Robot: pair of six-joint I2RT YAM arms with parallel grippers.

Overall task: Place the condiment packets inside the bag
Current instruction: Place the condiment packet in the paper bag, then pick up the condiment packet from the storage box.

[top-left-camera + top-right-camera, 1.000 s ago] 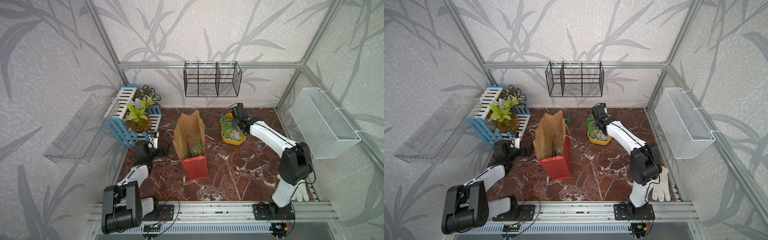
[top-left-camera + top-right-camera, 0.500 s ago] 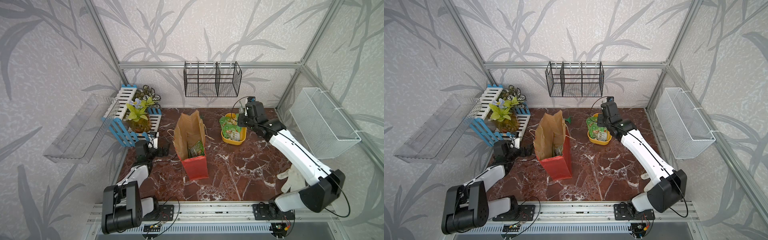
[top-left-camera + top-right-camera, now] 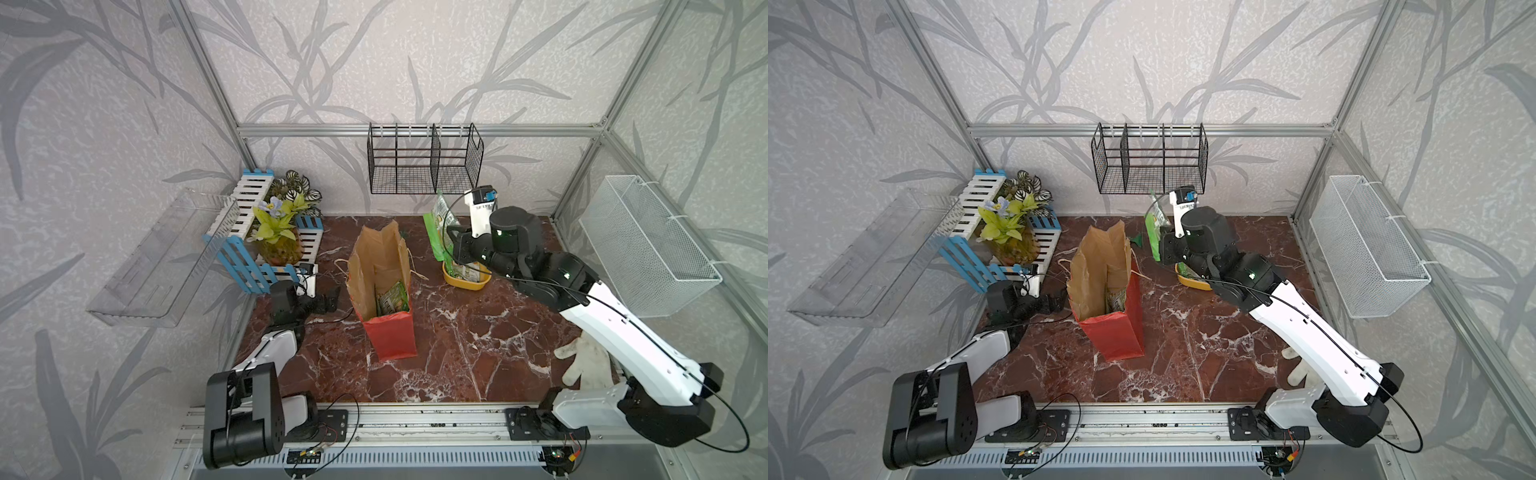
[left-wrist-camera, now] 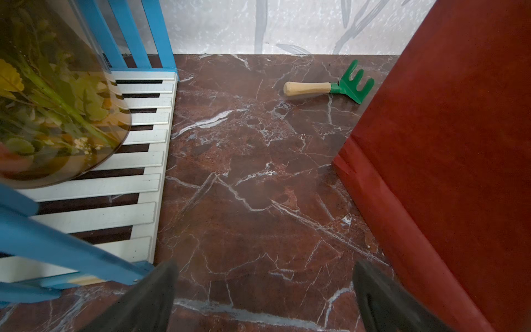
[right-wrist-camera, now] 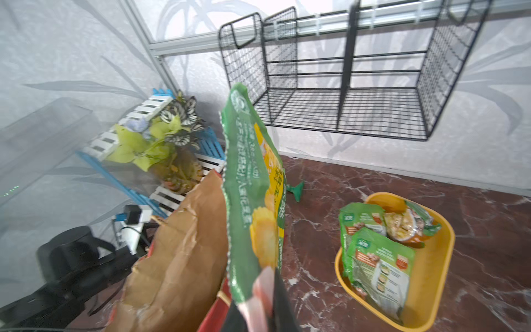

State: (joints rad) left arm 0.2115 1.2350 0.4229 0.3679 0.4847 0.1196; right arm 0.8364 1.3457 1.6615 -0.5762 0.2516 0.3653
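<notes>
The green packet is still hanging outside the bag, so the robot's right gripper will next move sideways from the yellow tub [image 3: 465,282], over the bag's opening [image 3: 387,273], and let go of the packet.
My right gripper [image 5: 267,299] is shut on the lower edge of a green condiment packet [image 5: 253,195], which stands upright in the air. In both top views this packet [image 3: 438,226] [image 3: 1154,232] hangs between the bag and the yellow tub [image 3: 465,282], above tub height. The bag [image 3: 382,266] [image 3: 1100,266], red outside and brown inside, stands open mid-table with a packet [image 3: 392,297] lying inside. Several more packets [image 5: 376,258] lie in the tub. My left gripper [image 3: 332,299] [image 4: 264,293] rests open, low beside the bag's red wall [image 4: 445,143], holding nothing.
A blue and white slatted crate [image 3: 266,245] with a potted plant stands back left. A small green rake [image 4: 330,87] lies behind the bag. A black wire basket [image 3: 424,166] hangs on the back wall, a white mesh basket [image 3: 648,245] on the right wall. A white glove [image 3: 586,361] lies front right.
My right gripper has risen out of the yellow tub with a packet and moved a little toward the bag, its arm swinging outward. The left arm has not moved.
</notes>
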